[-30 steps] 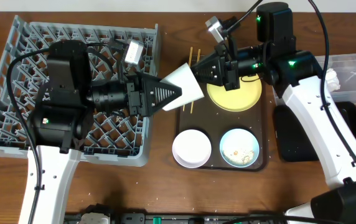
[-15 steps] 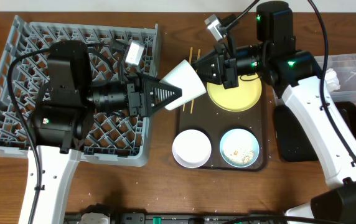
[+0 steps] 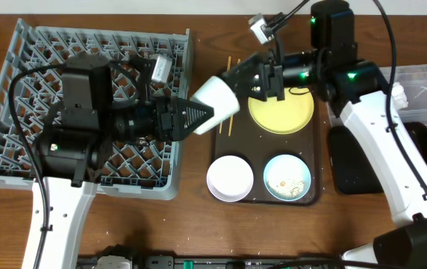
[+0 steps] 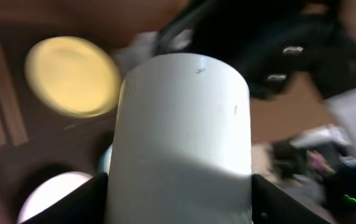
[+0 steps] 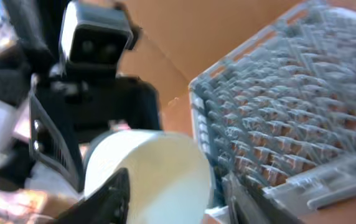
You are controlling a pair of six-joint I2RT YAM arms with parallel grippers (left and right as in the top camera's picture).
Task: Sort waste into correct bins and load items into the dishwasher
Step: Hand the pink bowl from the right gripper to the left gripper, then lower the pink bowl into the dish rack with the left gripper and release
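Observation:
I will next move my left gripper left in the overhead view, then lower and release the cup (image 3: 219, 99) in the empty slots at the rack's near side.
The white cup (image 3: 219, 99) hangs in the air between the grey dish rack (image 3: 19, 90) and the yellow plate (image 3: 284, 112). My left gripper (image 3: 207, 112) is shut on its base end; the cup fills the left wrist view (image 4: 184, 124) between the fingers (image 4: 179, 208). My right gripper (image 3: 249, 78) is open, its fingers at either side of the cup's mouth (image 5: 147, 174) in the right wrist view (image 5: 175, 199). The white bowl (image 3: 230, 178) and the light blue bowl (image 3: 287, 178), with food scraps in it, sit on the brown tray (image 3: 319, 142).
The clear tub (image 3: 422, 93) at the far right holds the crumpled napkin (image 3: 399, 93). The black tray (image 3: 363, 161) lies below it, partly under my right arm. Chopsticks (image 3: 228, 67) lie at the brown tray's left edge. The rack also shows in the right wrist view (image 5: 277, 112).
The cup has shifted a little to the left and down with my left gripper. My right gripper has shifted slightly toward the back.

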